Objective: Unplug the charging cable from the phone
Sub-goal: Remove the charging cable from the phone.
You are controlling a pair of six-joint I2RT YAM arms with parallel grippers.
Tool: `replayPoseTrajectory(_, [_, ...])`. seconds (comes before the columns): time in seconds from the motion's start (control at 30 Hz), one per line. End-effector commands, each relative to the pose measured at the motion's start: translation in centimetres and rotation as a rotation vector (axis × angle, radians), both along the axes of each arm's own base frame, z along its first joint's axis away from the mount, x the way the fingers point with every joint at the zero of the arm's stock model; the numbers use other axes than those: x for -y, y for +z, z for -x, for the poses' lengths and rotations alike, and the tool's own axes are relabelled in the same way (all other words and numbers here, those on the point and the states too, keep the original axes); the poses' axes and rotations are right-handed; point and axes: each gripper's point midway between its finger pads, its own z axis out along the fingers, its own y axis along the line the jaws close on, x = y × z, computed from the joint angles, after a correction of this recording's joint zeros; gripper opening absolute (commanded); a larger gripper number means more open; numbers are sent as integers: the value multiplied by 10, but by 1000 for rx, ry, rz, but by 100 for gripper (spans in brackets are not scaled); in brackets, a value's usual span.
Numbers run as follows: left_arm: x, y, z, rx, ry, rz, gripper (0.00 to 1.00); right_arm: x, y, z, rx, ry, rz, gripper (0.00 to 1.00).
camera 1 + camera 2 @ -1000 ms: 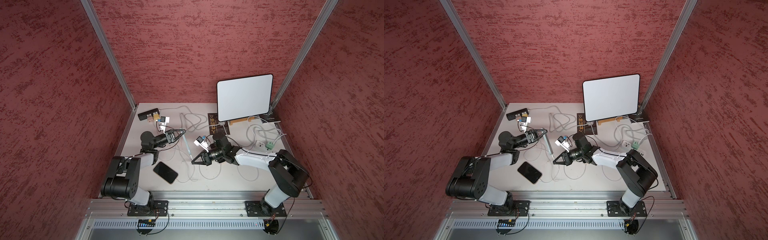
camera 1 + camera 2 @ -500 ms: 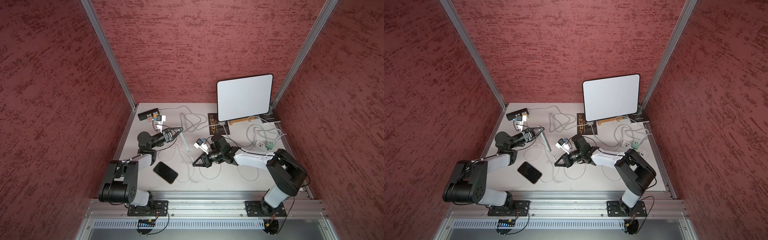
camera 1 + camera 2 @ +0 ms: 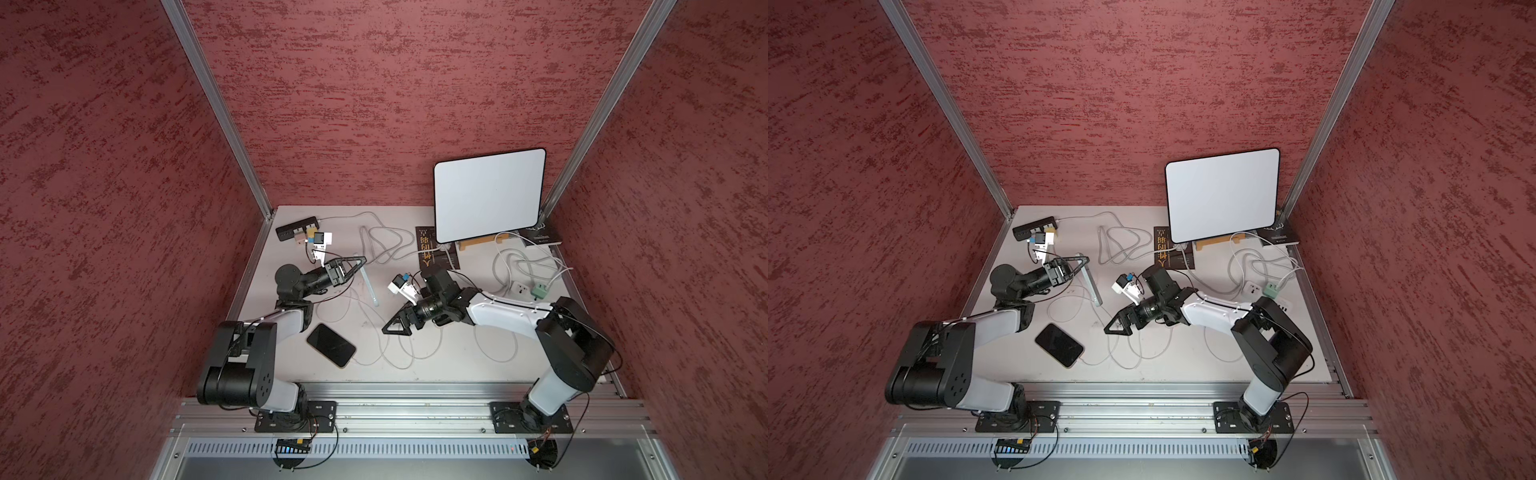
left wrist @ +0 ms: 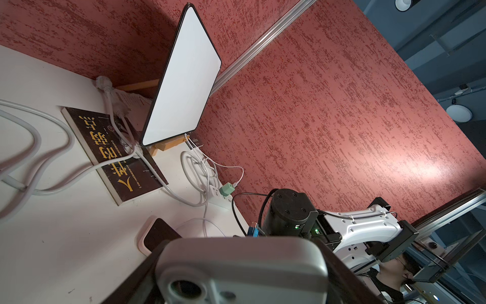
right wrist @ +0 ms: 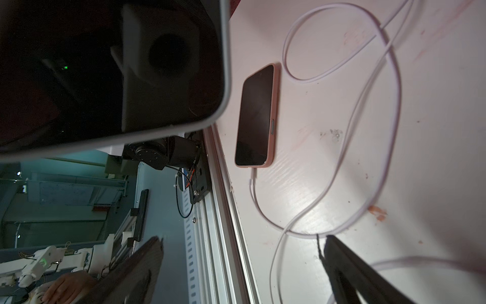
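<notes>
My right gripper will next rise and bring its open fingers around the held grey phone's near end [image 3: 374,301] [image 5: 126,130] to close, because that end is higher than it.
My left gripper [image 3: 360,262] [image 4: 240,247] is shut on a grey phone [image 3: 370,286] [image 4: 236,268], holding it on edge above the table's middle. The phone's dark screen [image 5: 105,65] fills a corner of the right wrist view, and no cable shows on the edge I see. My right gripper [image 3: 390,326] [image 5: 242,238] stands open just beyond the phone's near end, low over the table. A thin white charging cable [image 5: 368,105] runs loose between its fingers. Another cable's plug [image 5: 252,181] sits in a pink-cased phone [image 3: 331,345] [image 5: 256,115] lying flat near the front edge.
A white tablet [image 3: 488,195] leans on a wooden stand at the back right, with a dark book [image 3: 436,253] in front of it. A white power strip [image 3: 519,287] with a green charger [image 3: 540,291] lies at the right. A black strip [image 3: 297,226] and thick cable loops [image 3: 382,245] lie at the back.
My right gripper has opened from shut while staying in about the same place. The left gripper has kept its hold on the grey phone and shifted only slightly.
</notes>
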Motion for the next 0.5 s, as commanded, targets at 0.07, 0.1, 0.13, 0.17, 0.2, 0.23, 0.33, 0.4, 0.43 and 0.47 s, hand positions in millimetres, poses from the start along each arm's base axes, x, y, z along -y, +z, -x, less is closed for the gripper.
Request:
replayPoseTrajectory(0.07, [0, 13, 9, 84, -17, -4, 0, -2, 39, -1, 54, 28, -73, 99])
replayPoseTrajectory(0.1, [1, 14, 10, 90, -24, -5, 0, -2, 45, -1, 57, 31, -84, 99])
replayPoseTrajectory(0.13, [2, 15, 11, 95, -30, -6, 0, -3, 50, -1, 58, 34, -94, 99])
replayPoseTrajectory(0.17, [3, 15, 12, 98, -37, -7, 0, -3, 55, -1, 59, 37, -106, 99])
replayPoseTrajectory(0.2, [5, 15, 13, 103, -45, -8, 0, -4, 60, -1, 59, 40, -115, 99])
replayPoseTrajectory(0.23, [5, 15, 14, 105, -50, -8, 0, -5, 63, -2, 56, 39, -121, 99])
replayPoseTrajectory(0.33, [8, 14, 16, 106, -61, -8, 0, -7, 70, -5, 38, 41, -136, 99])
replayPoseTrajectory(0.4, [10, 15, 17, 113, -70, -9, 0, -10, 73, -5, 22, 48, -152, 99])
replayPoseTrajectory(0.43, [10, 15, 18, 115, -74, -9, 0, -11, 75, -6, 18, 49, -160, 99])
replayPoseTrajectory(0.47, [11, 15, 19, 117, -80, -9, 0, -13, 77, -8, 12, 49, -167, 99])
